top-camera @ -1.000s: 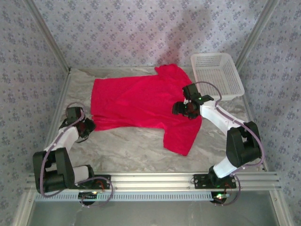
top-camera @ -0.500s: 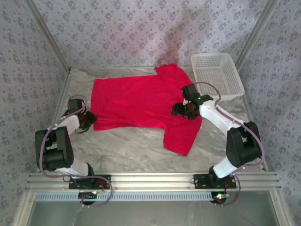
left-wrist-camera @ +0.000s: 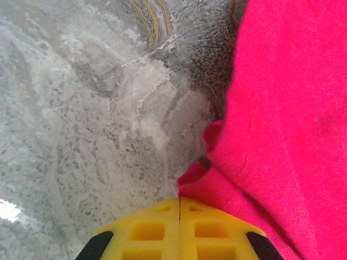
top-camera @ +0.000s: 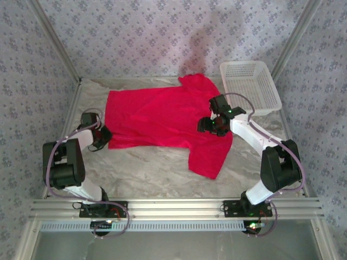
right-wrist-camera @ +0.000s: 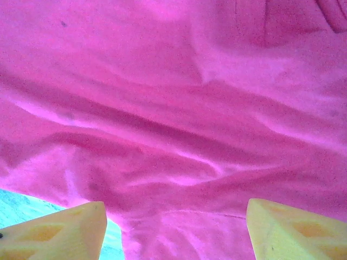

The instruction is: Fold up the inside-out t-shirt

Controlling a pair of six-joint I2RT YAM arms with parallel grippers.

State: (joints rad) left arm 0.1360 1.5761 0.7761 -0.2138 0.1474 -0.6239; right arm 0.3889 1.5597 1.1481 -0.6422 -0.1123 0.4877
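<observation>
I will next move my right gripper back and down onto the near sleeve's hem (top-camera: 210, 174), which is below and behind it, because that sleeve sticks out past the shirt's edge.
The inside-out t-shirt (top-camera: 162, 116) lies spread flat across the far half of the table, bright red, with one sleeve hanging toward the front on the right. My left gripper (top-camera: 103, 135) sits at the shirt's near-left corner. In the left wrist view its yellow fingers (left-wrist-camera: 157, 230) are pressed together, and a curled edge of the t-shirt (left-wrist-camera: 282, 108) comes out right at the left gripper's (left-wrist-camera: 180, 201) tips. My right gripper (top-camera: 209, 125) hovers over the shirt's right side near the sleeve. In the right wrist view the right gripper (right-wrist-camera: 173, 208) stands open, with wrinkled t-shirt (right-wrist-camera: 173, 108) cloth under the wide gap.
A white plastic basket (top-camera: 249, 86) stands at the back right corner, close to the shirt's upper sleeve. Patterned walls enclose the marbled table (top-camera: 152, 168) on three sides. Bare tabletop runs along the front, between the shirt and the arm bases.
My left arm has reached forward to the shirt's near-left corner, and its gripper opened briefly and then shut there. The right arm has barely moved.
</observation>
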